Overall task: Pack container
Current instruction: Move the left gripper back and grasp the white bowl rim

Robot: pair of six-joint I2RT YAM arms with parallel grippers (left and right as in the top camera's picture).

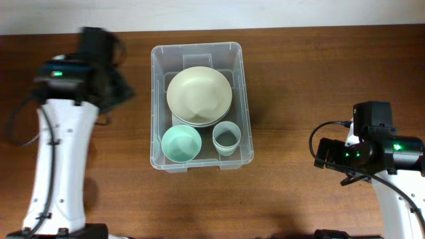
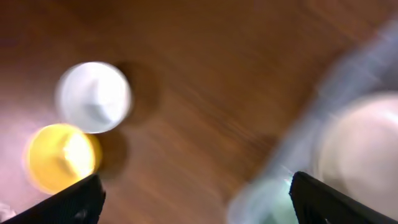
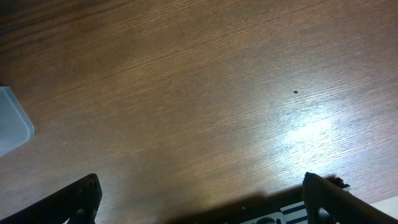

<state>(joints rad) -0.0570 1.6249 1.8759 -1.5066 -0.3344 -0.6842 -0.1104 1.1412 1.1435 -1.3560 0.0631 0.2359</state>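
Note:
The left gripper will next move away from the container and then lower to the white cup's container-facing rim, because the yellow cup stands close against the white cup.
The clear plastic container (image 1: 157, 99) stands at the table's middle. It holds a stack of cream bowls (image 1: 199, 93), a mint bowl (image 1: 181, 143) and a pale blue cup (image 1: 226, 137). My left gripper (image 2: 196, 202) is open and empty over bare wood left of the container, which shows blurred in the left wrist view (image 2: 311, 106). A white cup (image 2: 94, 96) and a yellow cup (image 2: 62, 155) stand on the table ahead of it. My right gripper (image 3: 202, 199) is open and empty over bare wood, with a container corner (image 3: 12, 127) at its left.
The left arm (image 1: 66, 133) stands at the table's left and hides the two cups from overhead. The right arm (image 1: 362, 151) stands at the right front. The table's far edge runs along the top of the overhead view.

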